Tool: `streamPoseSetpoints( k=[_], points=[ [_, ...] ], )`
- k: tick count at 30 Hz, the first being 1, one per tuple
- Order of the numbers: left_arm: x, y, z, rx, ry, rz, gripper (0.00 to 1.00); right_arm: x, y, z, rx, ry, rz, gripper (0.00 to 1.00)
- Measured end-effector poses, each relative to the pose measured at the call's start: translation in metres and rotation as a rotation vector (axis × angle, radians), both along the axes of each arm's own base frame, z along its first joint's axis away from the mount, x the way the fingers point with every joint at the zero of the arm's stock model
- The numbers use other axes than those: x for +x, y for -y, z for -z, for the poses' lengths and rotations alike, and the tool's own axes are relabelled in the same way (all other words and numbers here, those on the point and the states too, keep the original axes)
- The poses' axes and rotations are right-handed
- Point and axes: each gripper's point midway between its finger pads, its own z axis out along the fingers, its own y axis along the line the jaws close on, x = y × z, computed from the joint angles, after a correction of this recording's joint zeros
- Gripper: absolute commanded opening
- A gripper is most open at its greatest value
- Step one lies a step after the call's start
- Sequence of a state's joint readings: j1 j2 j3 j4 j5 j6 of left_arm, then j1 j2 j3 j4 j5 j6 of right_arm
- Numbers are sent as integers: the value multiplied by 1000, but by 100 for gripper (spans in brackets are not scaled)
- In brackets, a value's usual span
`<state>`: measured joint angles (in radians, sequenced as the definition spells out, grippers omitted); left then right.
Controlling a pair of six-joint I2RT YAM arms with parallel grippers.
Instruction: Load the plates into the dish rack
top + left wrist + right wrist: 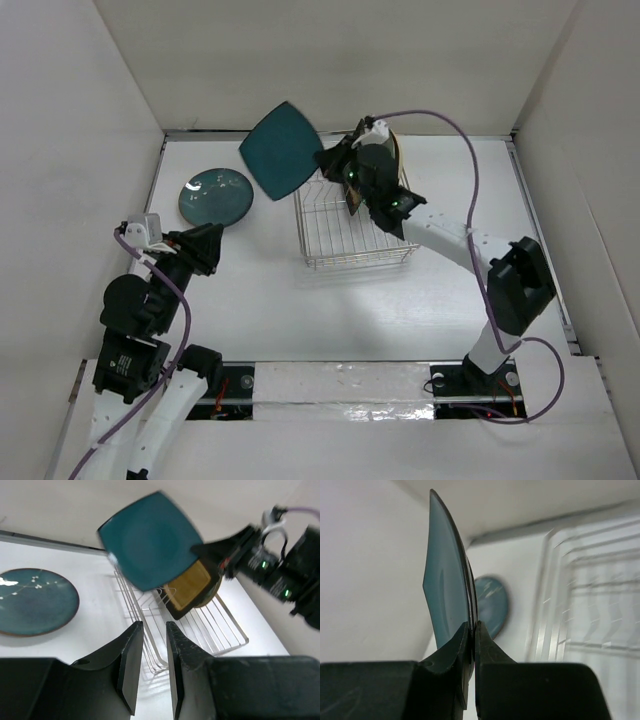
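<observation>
My right gripper turns and lowers into the wires beside the black square plate (352,196) next, since the dark teal plate (281,151) hangs tilted past the rack's side.
My right gripper (326,160) is shut on the rim of a dark teal plate (283,150), which hangs tilted in the air over the far left corner of the dish rack (340,235). In the right wrist view that plate (445,580) stands edge-on, pinched between the fingers of the right gripper (473,626). A black square plate with an amber centre (190,587) leans inside the rack (220,625) at its far end. Left of the rack, a round dark teal plate with white flecks (215,196) lies flat on the table. My left gripper (154,626) hovers near it, slightly open and holding nothing.
White walls close in the table (270,300) on the left, back and right. The right arm's purple cable (470,160) arcs over the back right. The rack's raised wire sides stand just right of the left gripper's line of sight.
</observation>
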<state>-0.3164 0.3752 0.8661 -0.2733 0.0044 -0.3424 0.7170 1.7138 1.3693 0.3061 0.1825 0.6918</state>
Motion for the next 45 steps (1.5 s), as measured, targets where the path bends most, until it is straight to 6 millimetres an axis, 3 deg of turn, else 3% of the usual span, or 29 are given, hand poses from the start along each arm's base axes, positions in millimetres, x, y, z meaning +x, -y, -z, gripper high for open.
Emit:
streamPoseSetpoints(
  k=[3, 7, 12, 14, 21, 26, 33, 39, 45],
  points=[
    [3, 7, 14, 10, -27, 34, 23, 29, 42, -25, -111, 66, 183, 0],
    [0, 17, 18, 12, -32, 92, 24, 49, 86, -49, -267, 118, 354, 0],
    [-6, 22, 12, 4, -1, 129, 25, 68, 114, -73, -433, 175, 499, 0],
    [-6, 24, 10, 1, 12, 139, 25, 76, 119, -74, -500, 187, 542, 0],
    [0, 29, 25, 1, -3, 153, 25, 85, 125, -36, -759, 159, 611, 0],
    [3, 30, 29, 1, -8, 155, 25, 86, 118, -12, -856, 138, 611, 0],
    [5, 32, 32, 2, -8, 160, 25, 79, 117, 1, -894, 124, 634, 0],
    [11, 34, 39, 8, -36, 161, 24, 70, 113, 37, -945, 88, 609, 0],
    [16, 33, 43, 2, -58, 145, 24, 64, 103, 58, -926, 71, 574, 0]
  ],
)
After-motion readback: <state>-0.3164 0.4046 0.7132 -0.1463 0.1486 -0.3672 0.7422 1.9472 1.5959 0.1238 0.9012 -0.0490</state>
